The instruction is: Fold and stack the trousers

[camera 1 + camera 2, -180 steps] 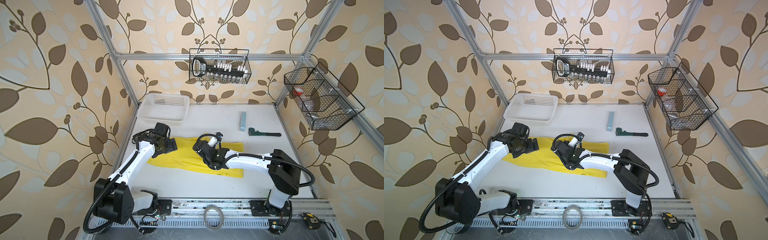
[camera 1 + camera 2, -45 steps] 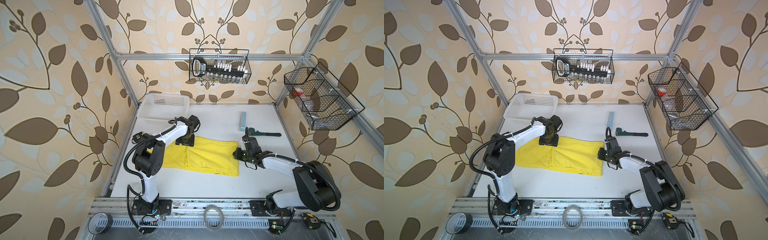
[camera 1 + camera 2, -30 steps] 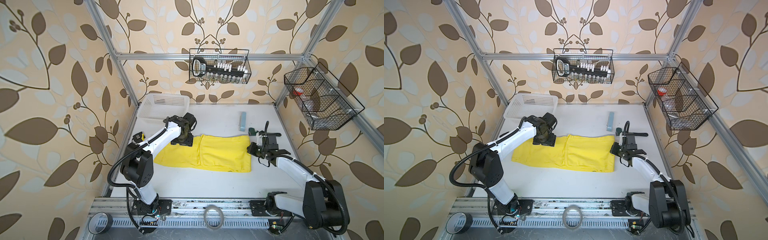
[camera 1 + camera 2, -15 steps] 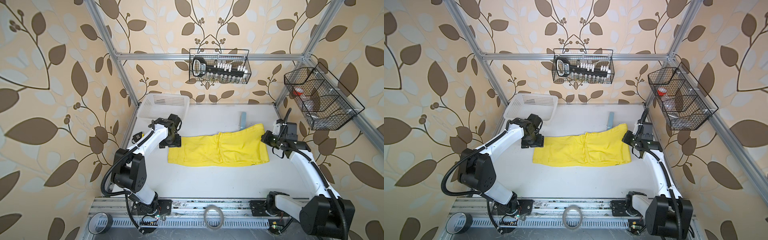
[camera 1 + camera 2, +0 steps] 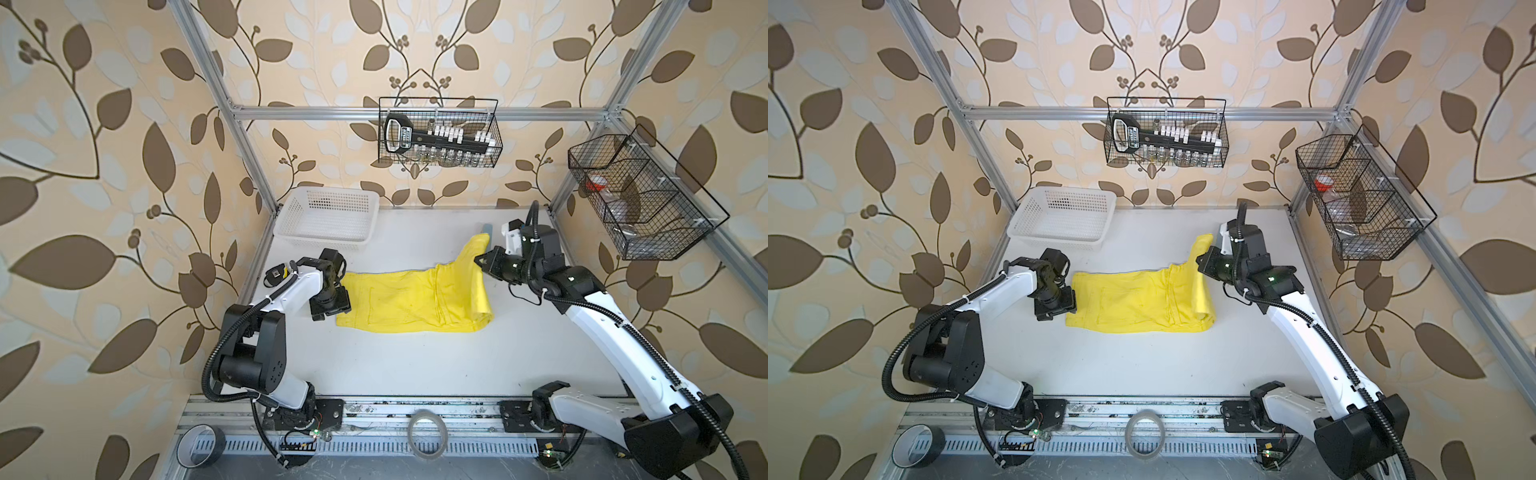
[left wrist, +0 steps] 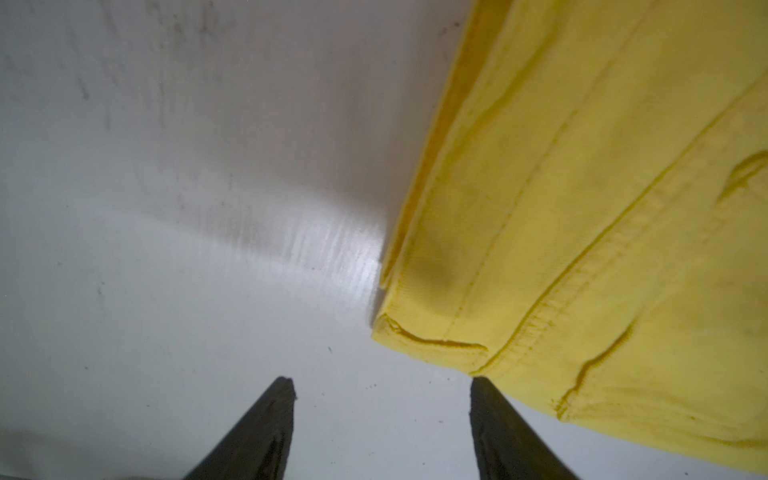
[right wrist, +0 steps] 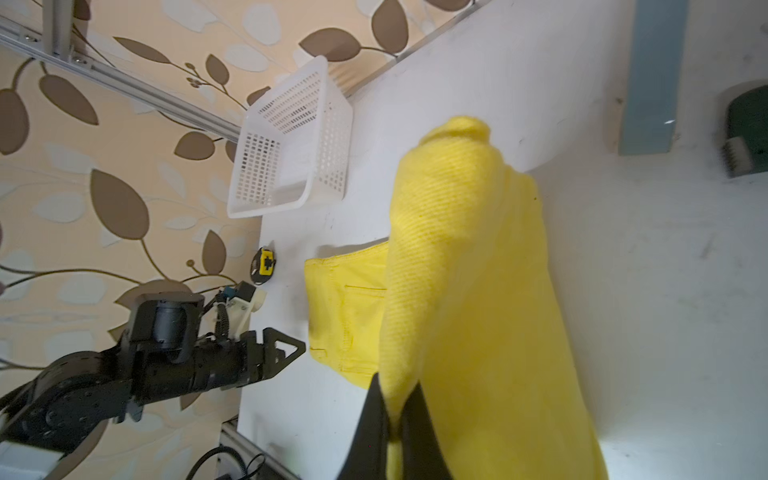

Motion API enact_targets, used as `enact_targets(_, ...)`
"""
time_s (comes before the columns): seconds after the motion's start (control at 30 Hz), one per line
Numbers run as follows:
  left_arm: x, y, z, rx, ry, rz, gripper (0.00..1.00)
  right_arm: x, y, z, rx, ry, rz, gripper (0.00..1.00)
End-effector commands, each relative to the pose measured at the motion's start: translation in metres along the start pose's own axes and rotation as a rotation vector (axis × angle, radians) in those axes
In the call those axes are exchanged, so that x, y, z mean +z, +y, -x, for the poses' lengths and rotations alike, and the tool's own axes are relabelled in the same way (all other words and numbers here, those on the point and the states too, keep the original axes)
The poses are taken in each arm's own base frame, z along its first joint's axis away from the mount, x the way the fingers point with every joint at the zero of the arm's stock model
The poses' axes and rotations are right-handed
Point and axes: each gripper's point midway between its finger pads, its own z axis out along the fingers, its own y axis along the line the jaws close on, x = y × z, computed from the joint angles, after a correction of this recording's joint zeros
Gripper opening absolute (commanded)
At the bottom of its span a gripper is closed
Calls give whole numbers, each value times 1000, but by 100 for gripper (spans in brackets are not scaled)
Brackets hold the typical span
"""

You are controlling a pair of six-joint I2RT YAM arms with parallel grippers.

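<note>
The trousers' raised end will next go over and down onto the trousers' flat seamed end (image 5: 357, 299) (image 7: 345, 308) across the cloth, where my right gripper will release it, since that seamed end is still uncovered.
The yellow trousers (image 5: 407, 303) (image 5: 1129, 303) lie mid-table in both top views, their right end raised in a standing fold. My right gripper (image 5: 478, 261) (image 5: 1200, 259) (image 7: 395, 386) is shut on that raised end, and cloth (image 7: 478, 291) drapes over its fingers. My left gripper (image 5: 332, 311) (image 5: 1057, 309) (image 6: 380, 382) hangs open over bare table at the trousers' left end. One fingertip (image 6: 476, 382) sits right by a seamed corner of the cloth (image 6: 602, 208), with nothing between the fingers. The right wrist view also shows the left gripper (image 7: 291, 349) beside that corner.
A white basket (image 5: 328, 224) (image 7: 291, 153) stands at the back left. A blue-grey block (image 7: 652, 75) and a green tool head (image 7: 748, 124) lie behind the right gripper. A yellow-black tape measure (image 7: 262, 266) lies by the left arm. Wire baskets (image 5: 640, 199) hang on the walls.
The right gripper has lifted the trousers' right end off the table and carried it leftward, so the cloth's spread is shorter. The left gripper has shifted frontward along the left end and narrowed slightly.
</note>
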Motion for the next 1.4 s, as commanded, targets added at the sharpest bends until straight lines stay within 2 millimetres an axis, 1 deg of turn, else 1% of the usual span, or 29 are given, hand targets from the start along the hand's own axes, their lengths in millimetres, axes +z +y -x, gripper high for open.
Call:
enact_targets(0.0, 1, -4, -2, -46, 0, -57, 65, 5, 42, 5, 110, -24, 102, 3)
enact_targets(0.1, 8, -6, -5, -59, 16, -75, 62, 21, 74, -12, 128, 20, 165, 3)
enact_targets(0.17, 9, -5, -5, -66, 16, -78, 61, 32, 96, -23, 138, 51, 211, 3)
enact_targets(0.23, 9, -4, -4, -70, 15, -83, 59, 44, 112, -36, 145, 79, 226, 3)
enact_targets(0.27, 10, -4, -5, -69, 19, -83, 58, 46, 124, -38, 142, 80, 242, 3)
enact_targets(0.4, 14, -1, -7, -76, 34, -82, 54, 70, 149, -61, 171, 126, 268, 2)
enact_targets(0.57, 16, -2, -9, -83, 46, -93, 52, 98, 175, -84, 187, 161, 294, 2)
enact_targets(0.7, 12, 3, -8, -94, 31, -95, 50, 126, 182, -108, 193, 210, 275, 2)
enact_targets(0.8, 12, 4, -8, -103, 34, -104, 48, 141, 190, -125, 210, 235, 285, 2)
enact_targets(0.87, 13, 4, -8, -107, 37, -110, 48, 149, 195, -131, 205, 237, 282, 2)
enact_targets(0.93, 13, 3, -8, -109, 40, -117, 47, 158, 196, -136, 202, 236, 274, 2)
enact_targets(1.0, 14, 2, -8, -111, 43, -124, 46, 171, 194, -143, 215, 247, 272, 2)
enact_targets(1.13, 11, 2, -5, -122, 31, -132, 45, 190, 193, -153, 200, 248, 262, 2)
enact_targets(1.27, -1, 11, 3, -136, -19, -98, 44, 209, 184, -163, 185, 253, 242, 4)
enact_targets(1.3, -9, 14, 7, -140, -54, -91, 44, 213, 182, -165, 179, 252, 241, 5)
enact_targets(1.37, -19, 19, 11, -141, -90, -71, 45, 223, 182, -168, 185, 255, 254, 7)
